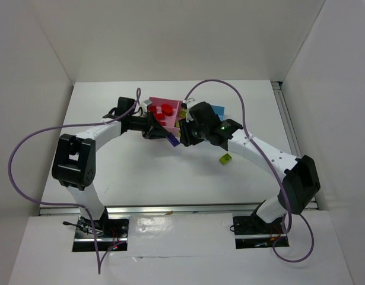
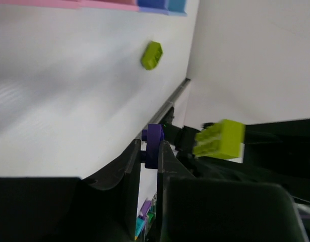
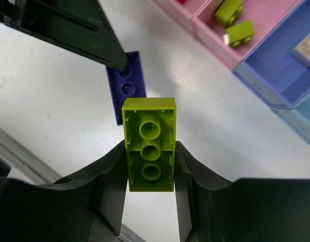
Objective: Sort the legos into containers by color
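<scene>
The right gripper moves its brick outward over the narrower pink bin (image 1: 183, 112) (image 3: 265, 15) next and releases it, since yellow-green bricks already lie inside.
My left gripper (image 2: 152, 147) is shut on a thin purple lego plate (image 2: 155, 140), pinched edge-on at the fingertips. My right gripper (image 3: 149, 151) is shut on a yellow-green lego brick (image 3: 148, 126), its hollow underside facing the camera. The two grippers (image 1: 160, 132) (image 1: 187, 132) meet just in front of the containers (image 1: 164, 110). In the right wrist view the purple plate (image 3: 127, 85) hangs just beyond the held brick. The narrower pink bin (image 3: 265, 15) holds three yellow-green bricks (image 3: 229, 11). Red bricks (image 1: 165, 109) lie in the wide pink bin.
A loose yellow-green brick (image 1: 225, 158) lies on the white table right of centre, under the right forearm, also seen as a brick (image 2: 151, 55) in the left wrist view. The blue bin (image 3: 281, 65) and light blue bin (image 3: 303, 118) follow the pink ones. White walls enclose the table.
</scene>
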